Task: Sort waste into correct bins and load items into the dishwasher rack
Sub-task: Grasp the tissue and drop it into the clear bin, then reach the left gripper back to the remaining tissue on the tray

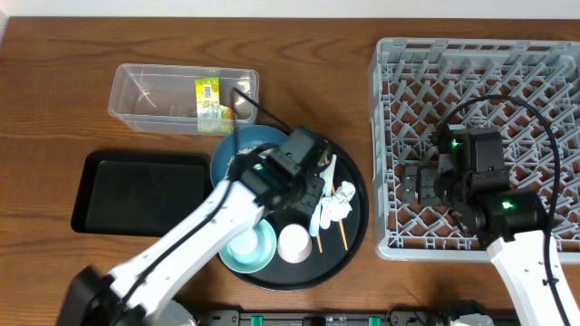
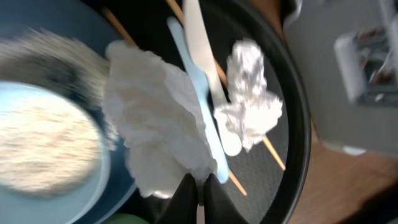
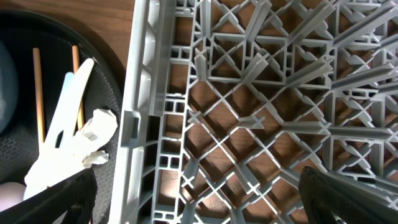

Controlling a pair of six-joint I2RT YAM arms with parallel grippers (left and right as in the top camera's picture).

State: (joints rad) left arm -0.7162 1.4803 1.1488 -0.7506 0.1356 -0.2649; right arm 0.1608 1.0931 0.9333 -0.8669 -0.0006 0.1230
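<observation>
My left gripper moves outward past the blue bowl and over the clear tub next, then releases the napkin, since the snack wrapper already lies there.
My left gripper (image 1: 305, 181) (image 2: 200, 186) is shut on a crumpled white napkin (image 2: 155, 118) above the round black tray (image 1: 355, 237). A second napkin (image 1: 338, 204) (image 2: 249, 106) lies on that tray beside the white knife (image 1: 323, 215) (image 2: 198, 43) and chopsticks (image 1: 343, 237) (image 2: 273, 154). The blue bowl (image 1: 237, 150) (image 2: 56, 56) holds rice, blurred. The teal bowl (image 1: 251, 248) and a white cup (image 1: 294, 244) stand at the tray's front. The snack wrapper (image 1: 209, 98) lies in the clear tub (image 1: 145, 91). My right gripper (image 1: 424, 181) (image 3: 205, 199) is open and empty over the grey rack (image 1: 544, 81) (image 3: 205, 112).
The shallow black rectangular tray (image 1: 136, 195) lies at the left, in front of the clear tub. In the right wrist view the rack's wall (image 3: 140, 93) separates the round tray, with the napkin (image 3: 99, 130) and the knife (image 3: 68, 106), from the rack's pegs.
</observation>
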